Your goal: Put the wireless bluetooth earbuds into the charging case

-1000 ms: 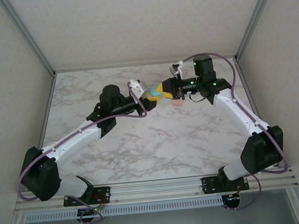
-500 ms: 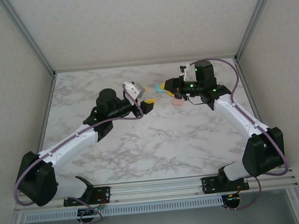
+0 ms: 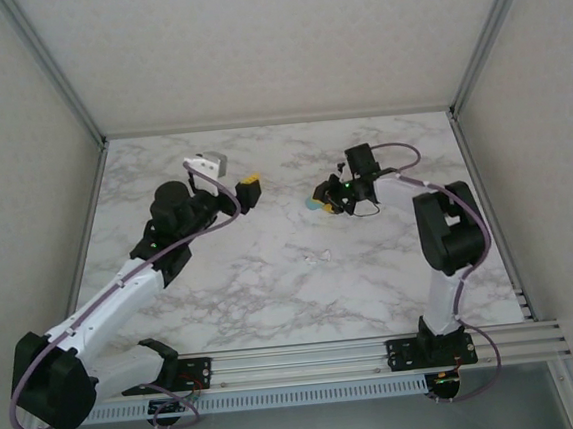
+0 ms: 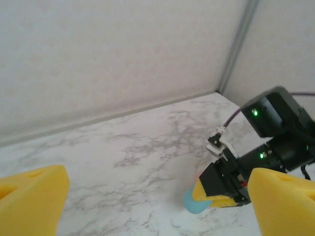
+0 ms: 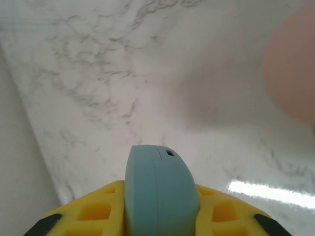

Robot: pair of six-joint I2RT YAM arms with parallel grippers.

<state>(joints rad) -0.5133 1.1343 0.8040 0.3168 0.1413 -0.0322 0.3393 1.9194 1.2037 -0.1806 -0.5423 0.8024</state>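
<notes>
My right gripper lowers the teal case to the bare marble [image 3: 305,205] [image 5: 157,132] beside the pink case and releases it next, since that spot lies below my gripper.
My right gripper [image 3: 323,193] is shut on a teal pebble-shaped charging case [image 5: 160,191], which stands on edge between its yellow pads [image 5: 93,216]. The case is closed, its lid seam and a small port facing the camera. In the top view the teal case [image 3: 313,203] sits low over the back middle of the marble table [image 3: 273,286]. My left gripper [image 3: 248,191] is open and holds nothing; it hangs to the left, well apart from the case [image 4: 197,201]. Its yellow fingertips [image 4: 29,201] stand wide apart. I cannot make out any earbuds.
A blurred pink rounded case [image 5: 294,64] lies on the table just beyond the teal one, at the right of the right wrist view. Grey walls and metal frame posts [image 3: 53,69] close in the back and sides.
The left gripper has let the teal case go and drawn back to the left. The right gripper has kept the case, turned and carried it lower toward the table.
</notes>
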